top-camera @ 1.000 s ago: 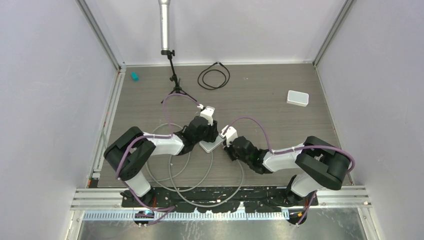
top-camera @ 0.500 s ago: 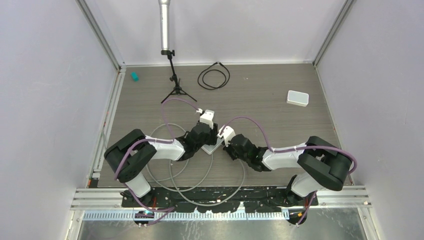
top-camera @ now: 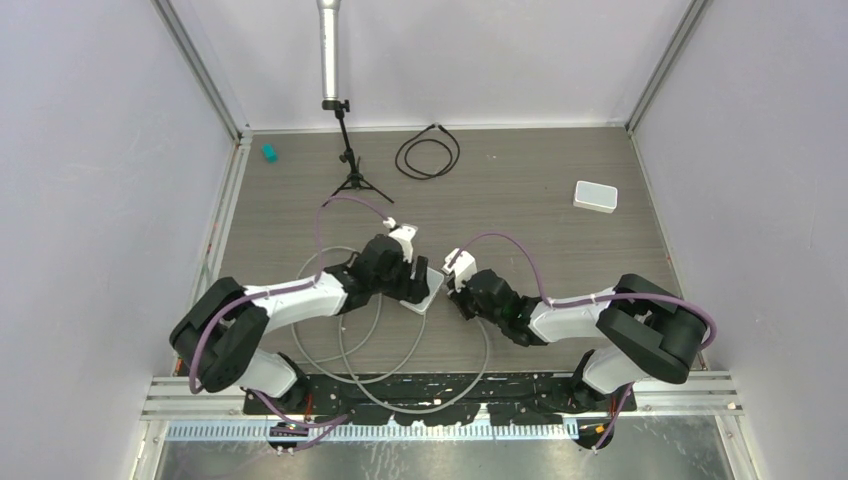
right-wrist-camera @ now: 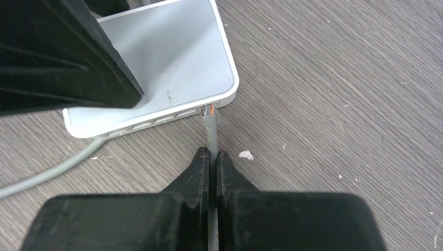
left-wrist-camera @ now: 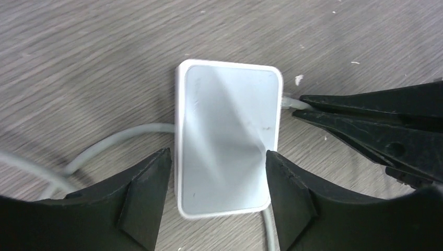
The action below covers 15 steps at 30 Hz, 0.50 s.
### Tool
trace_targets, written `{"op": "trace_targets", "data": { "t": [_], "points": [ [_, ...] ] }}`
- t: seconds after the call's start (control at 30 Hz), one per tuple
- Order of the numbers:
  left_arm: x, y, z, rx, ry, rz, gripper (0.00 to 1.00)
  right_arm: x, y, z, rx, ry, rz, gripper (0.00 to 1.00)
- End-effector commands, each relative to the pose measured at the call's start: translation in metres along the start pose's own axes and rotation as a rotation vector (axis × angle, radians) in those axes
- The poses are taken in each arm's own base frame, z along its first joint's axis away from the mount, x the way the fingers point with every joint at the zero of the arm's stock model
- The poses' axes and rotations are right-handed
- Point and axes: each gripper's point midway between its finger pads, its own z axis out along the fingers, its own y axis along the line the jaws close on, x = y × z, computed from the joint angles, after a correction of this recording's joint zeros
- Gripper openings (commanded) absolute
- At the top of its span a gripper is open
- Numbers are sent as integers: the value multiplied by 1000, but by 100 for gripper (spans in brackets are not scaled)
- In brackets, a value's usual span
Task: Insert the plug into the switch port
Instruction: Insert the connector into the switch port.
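Observation:
The plug is in the switch's end port, so my right gripper needs to move slightly outward next and open to let go of the grey cable (right-wrist-camera: 211, 137) between its fingers.
The white switch (left-wrist-camera: 227, 130) lies flat on the wooden table, also seen from above (top-camera: 429, 291). My left gripper (left-wrist-camera: 218, 154) is open and straddles the switch's near end, one finger (left-wrist-camera: 149, 193) at each long side. The clear plug (right-wrist-camera: 210, 116) sits at the end port in the switch's edge (right-wrist-camera: 156, 119), by the corner. My right gripper (right-wrist-camera: 211, 153) is shut on the grey cable (right-wrist-camera: 211, 137) just behind the plug. In the left wrist view the plug (left-wrist-camera: 289, 100) shows at the switch's right side, with the right gripper's fingers (left-wrist-camera: 365, 112) behind it.
Grey cable loops (top-camera: 385, 345) lie on the table near the arm bases. At the back stand a small tripod (top-camera: 348, 165), a black cable coil (top-camera: 428, 153), a teal object (top-camera: 269, 152) and a second white box (top-camera: 595, 195).
My left gripper's jaws have spread apart off the switch's sides, and the left arm has drawn in slightly toward its base. The right gripper has stayed shut on the cable at the switch.

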Motion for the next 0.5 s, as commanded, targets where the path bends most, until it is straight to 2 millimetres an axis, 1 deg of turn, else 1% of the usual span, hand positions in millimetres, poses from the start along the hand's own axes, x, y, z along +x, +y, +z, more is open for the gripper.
{"op": "trace_targets", "data": {
  "t": [0.0, 0.13, 0.2, 0.3, 0.37, 0.47],
  "points": [
    [-25, 4, -26, 35, -2, -33, 71, -32, 7, -1, -31, -111, 77, 1],
    [-48, 29, -48, -102, -88, -14, 80, -30, -3, -2, 34, -106, 125, 2],
    [-51, 40, -59, -165, -120, -17, 84, -31, -9, -3, 70, -102, 145, 4],
    [-48, 49, -73, -211, -152, -23, 87, -29, -11, -2, 91, -82, 162, 9],
    [-44, 54, -82, -228, -167, -28, 88, -31, -12, -2, 100, -74, 191, 15],
    [-37, 62, -95, -263, -185, -41, 88, -34, -18, -6, 140, -79, 226, 22]
  ]
}}
